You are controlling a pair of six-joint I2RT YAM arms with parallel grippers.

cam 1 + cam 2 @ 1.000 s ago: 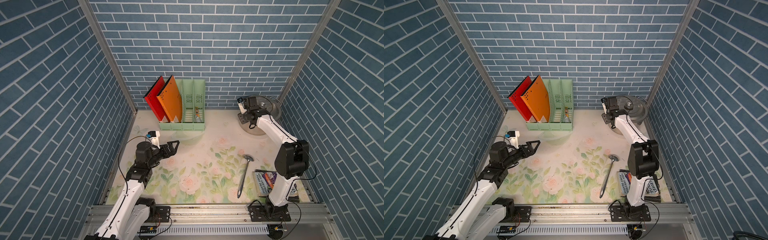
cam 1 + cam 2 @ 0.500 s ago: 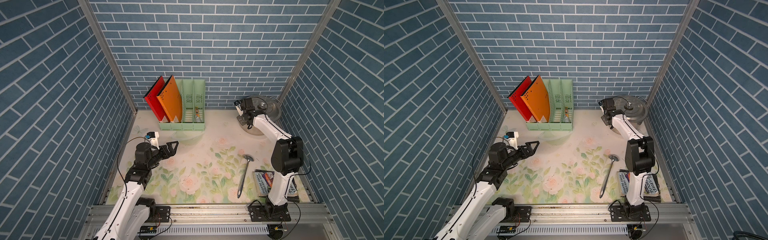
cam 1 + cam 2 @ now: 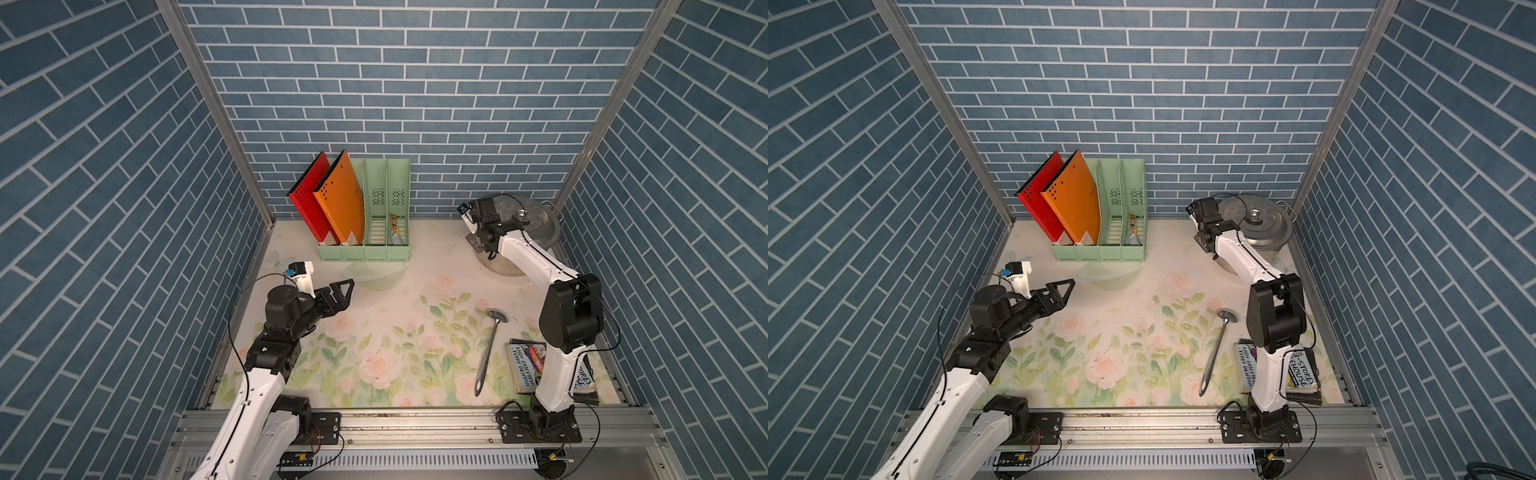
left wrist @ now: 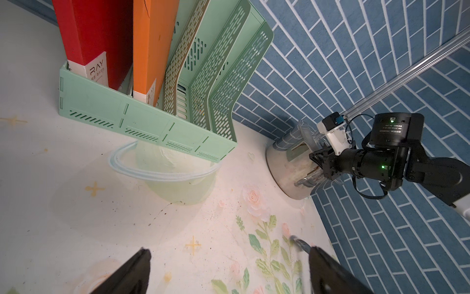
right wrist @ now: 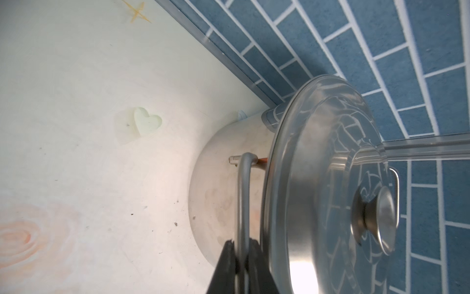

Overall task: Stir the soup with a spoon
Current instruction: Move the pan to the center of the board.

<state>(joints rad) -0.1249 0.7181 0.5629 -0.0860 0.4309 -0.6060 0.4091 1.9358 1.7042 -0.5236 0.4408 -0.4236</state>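
Note:
The right gripper moves the pot back and across to the mat's open middle next and only then lets go of the pot's side handle, since the pot (image 3: 505,269) is still in the back right corner now.
The grey metal spoon (image 3: 487,353) (image 3: 1214,353) lies flat on the floral mat, right of centre, with its bowl toward the back; the bowl's edge (image 4: 297,241) shows in the left wrist view. The steel pot (image 3: 505,269) (image 5: 218,203) stands in the back right corner with its lid (image 3: 534,226) (image 3: 1260,228) (image 5: 318,178) on, so the soup is hidden. My right gripper (image 5: 243,245) (image 3: 478,245) (image 3: 1209,249) is shut on the pot's side handle (image 5: 244,191). My left gripper (image 3: 343,295) (image 3: 1065,291) (image 4: 227,250) hangs open and empty above the mat's left side.
A green file rack (image 3: 365,249) with red and orange folders stands at the back. A pale shape printed on the mat shows in front of it. Books (image 3: 523,368) lie at the front right by the right arm's base. Walls close in on three sides.
My right gripper has closed onto the pot's side handle, its wrist shifting slightly left. The left arm has moved slightly left and up, and the spoon has not moved.

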